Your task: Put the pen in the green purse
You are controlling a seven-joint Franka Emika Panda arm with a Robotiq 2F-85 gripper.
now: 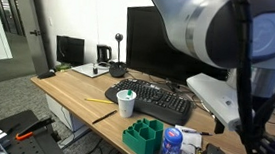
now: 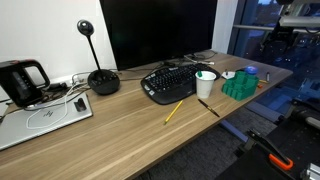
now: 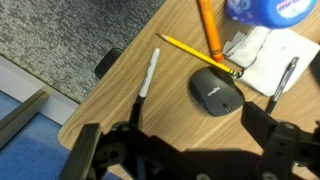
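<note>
My gripper moves down and to the left in the wrist view onto the white pen's dark end with the cap (image 3: 138, 108) next, as that end is nearest its open fingers.
The yellow pencil (image 1: 100, 101) lies flat on the wooden desk next to the paper cup (image 1: 125, 103); it also shows in an exterior view (image 2: 174, 111). The green desk organizer (image 1: 143, 138) stands near the desk's front edge, also seen in an exterior view (image 2: 238, 85). My gripper (image 3: 185, 150) is open and empty. It hangs above the desk corner over a black mouse (image 3: 215, 93), well away from the pencil by the cup. At the frame's edge in an exterior view the gripper (image 1: 263, 151) is dark. The pencil by the cup and the organizer are out of the wrist view.
A blue-and-white tub (image 1: 173, 142), an orange marker (image 3: 208, 30), another thin yellow pencil (image 3: 195, 55) and a white pen (image 3: 148, 75) lie near the mouse. A dark pen (image 2: 208, 107), a keyboard (image 2: 172, 80), a monitor and a laptop (image 2: 45, 115) are also on the desk.
</note>
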